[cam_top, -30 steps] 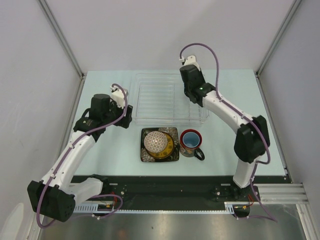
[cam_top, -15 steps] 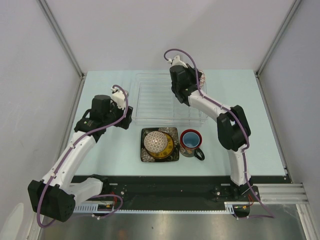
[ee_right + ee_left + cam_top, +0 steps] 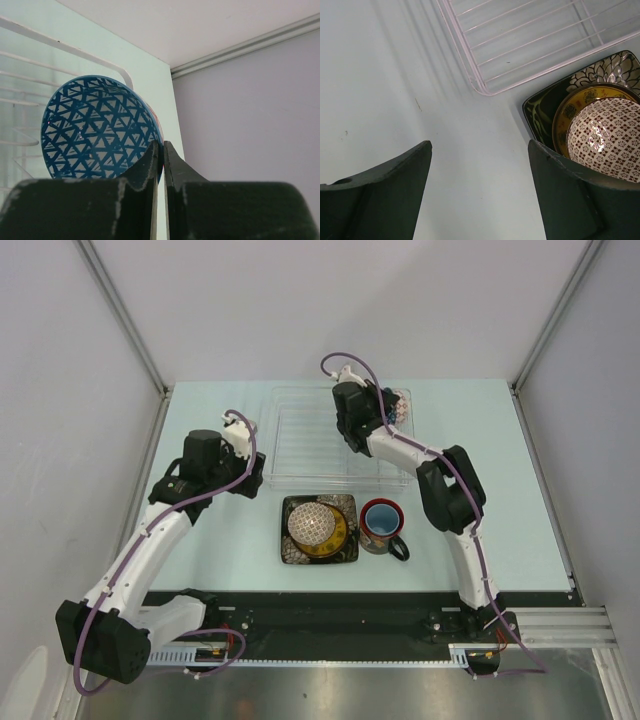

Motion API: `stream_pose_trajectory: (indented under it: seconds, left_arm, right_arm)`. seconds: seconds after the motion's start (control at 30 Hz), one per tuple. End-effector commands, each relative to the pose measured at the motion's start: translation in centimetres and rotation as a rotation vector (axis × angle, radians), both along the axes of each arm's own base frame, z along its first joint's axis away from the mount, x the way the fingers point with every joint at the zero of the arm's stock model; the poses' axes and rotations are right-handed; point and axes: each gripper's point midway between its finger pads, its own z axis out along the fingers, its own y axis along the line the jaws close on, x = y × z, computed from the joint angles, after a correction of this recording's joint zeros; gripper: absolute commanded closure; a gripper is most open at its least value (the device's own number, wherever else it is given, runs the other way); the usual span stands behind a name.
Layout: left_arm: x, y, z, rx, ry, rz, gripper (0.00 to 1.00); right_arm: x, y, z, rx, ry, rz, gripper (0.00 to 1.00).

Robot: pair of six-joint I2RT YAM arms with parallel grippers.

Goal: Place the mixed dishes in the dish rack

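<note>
My right gripper will next move down slightly onto the rack's far wires just below it and release the bowl's rim, since the bowl is already on edge there.
My right gripper [image 3: 384,410] is shut on the rim of a blue-white triangle-patterned bowl [image 3: 399,405], held tilted on edge over the back right of the clear dish rack [image 3: 310,440]. In the right wrist view the fingers [image 3: 154,159] pinch the bowl [image 3: 95,130]. A brown-white mosaic bowl [image 3: 312,525] sits on the yellow plate [image 3: 341,531], which lies on the dark square plate [image 3: 291,546]. The red-rimmed mug [image 3: 382,521] stands to the right of the stack. My left gripper [image 3: 255,476] is open and empty above the table left of the stack.
In the left wrist view, the rack's near left corner [image 3: 485,85] lies beside the square plate [image 3: 540,110]. White walls enclose the table on three sides. My right arm's elbow [image 3: 450,490] hangs above the rack's front right corner.
My right arm has swung left over the rack with the blue-white bowl, its elbow folding inward. My left arm and the stacked dishes have not moved.
</note>
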Motion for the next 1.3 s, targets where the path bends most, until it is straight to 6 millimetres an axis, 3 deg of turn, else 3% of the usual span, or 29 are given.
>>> stream_pose_trajectory:
  seconds: [0.0, 0.27, 0.43, 0.63, 0.67, 0.77, 0.93, 1.1, 1.17, 1.2, 1.23, 1.27]
  left_arm:
    - [0.5, 0.1, 0.7, 0.005, -0.044, -0.003, 0.18]
    - [0.5, 0.2, 1.0, 0.000, -0.052, 0.002, 0.17]
    - [0.5, 0.2, 1.1, 0.003, -0.055, 0.000, 0.18]
    - [0.5, 0.2, 1.2, 0.001, -0.057, 0.005, 0.18]
    - [0.5, 0.2, 1.2, 0.001, -0.056, 0.001, 0.18]
    - [0.4, 0.2, 1.2, -0.001, -0.054, -0.003, 0.18]
    - [0.3, 0.3, 2.1, -0.003, -0.072, 0.000, 0.18]
    - [0.3, 0.5, 2.9, -0.002, -0.090, 0.009, 0.18]
    - [0.1, 0.6, 3.2, 0.000, -0.095, 0.012, 0.18]
    - [0.1, 0.7, 3.5, 0.000, -0.103, 0.018, 0.18]
    - [0.1, 0.7, 3.5, 0.002, -0.102, 0.020, 0.18]
    - [0.0, 0.8, 3.8, 0.000, -0.108, 0.020, 0.17]
  right_arm:
    - [-0.3, -0.4, 2.4, 0.040, -0.075, -0.051, 1.00]
    - [-1.5, 0.4, -2.3, 0.043, 0.035, -0.046, 1.00]
    - [-1.6, 1.0, -3.9, 0.055, 0.065, -0.034, 1.00]
    - [-2.0, 1.9, -4.8, 0.086, 0.091, -0.020, 0.72]
    - [-2.2, 2.0, -4.6, 0.087, 0.090, -0.017, 0.59]
    - [-2.6, 2.7, -3.7, 0.101, 0.082, -0.001, 0.34]
    - [-3.9, 3.0, -0.4, 0.107, 0.060, 0.001, 0.19]
    - [-6.5, 3.3, 4.3, 0.184, 0.024, 0.012, 0.16]
    - [-8.6, 3.8, 6.3, 0.322, 0.034, 0.048, 0.16]
    - [-9.8, 4.7, 6.8, 0.385, 0.044, 0.080, 0.17]
    - [-11.4, 6.0, 6.0, 0.488, 0.114, 0.124, 0.17]
    - [-13.3, 6.4, 7.0, 0.578, 0.133, 0.171, 0.18]
